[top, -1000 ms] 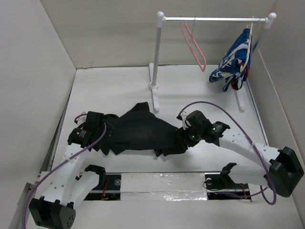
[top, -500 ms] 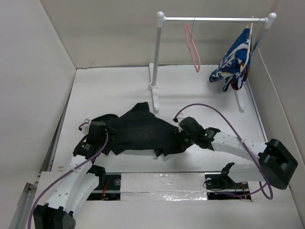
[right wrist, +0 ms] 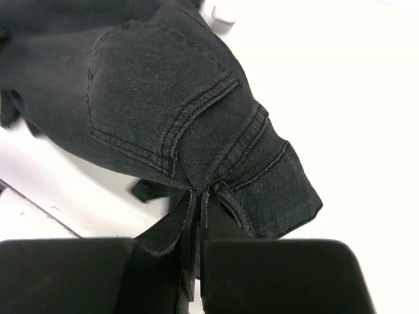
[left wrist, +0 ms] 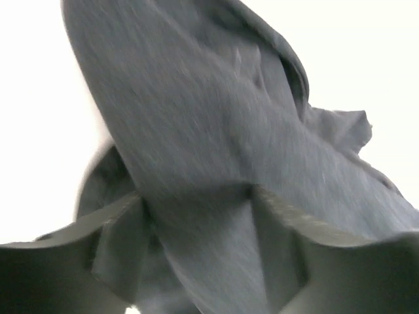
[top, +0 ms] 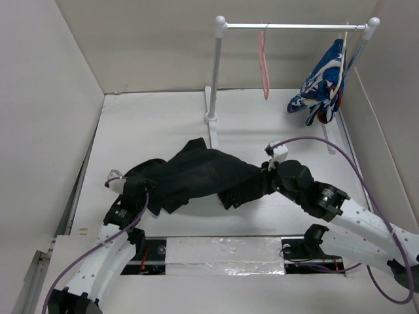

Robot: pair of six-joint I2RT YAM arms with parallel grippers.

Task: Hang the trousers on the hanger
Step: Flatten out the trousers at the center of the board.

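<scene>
The right gripper takes the waistband edge up away from the left gripper next, then outward to let it drop from above the table, since the trousers (top: 196,171) lie crumpled.
The black trousers (top: 196,171) lie crumpled across the middle of the table. My right gripper (top: 267,183) is at their right end. In the right wrist view it (right wrist: 198,196) is shut on the waistband edge next to a back pocket (right wrist: 157,104), and this end is lifted. My left gripper (top: 131,191) sits over the trousers' left end. In its blurred wrist view a thick fold of the trousers (left wrist: 196,131) fills the gap between its fingers (left wrist: 78,229), which stand partly apart (left wrist: 196,219). The pink hanger (top: 264,62) hangs edge-on from the rail, far from both grippers.
A white rack stands at the back; its rail (top: 294,27) also carries a blue, white and red patterned garment (top: 321,82). The left post's foot (top: 213,134) reaches almost to the trousers. White walls enclose the table on the left, back and right.
My right gripper has shut on the waistband and drawn it up and to the right. My left gripper slid onto the left end as its jaws narrowed. The hanger swung edge-on.
</scene>
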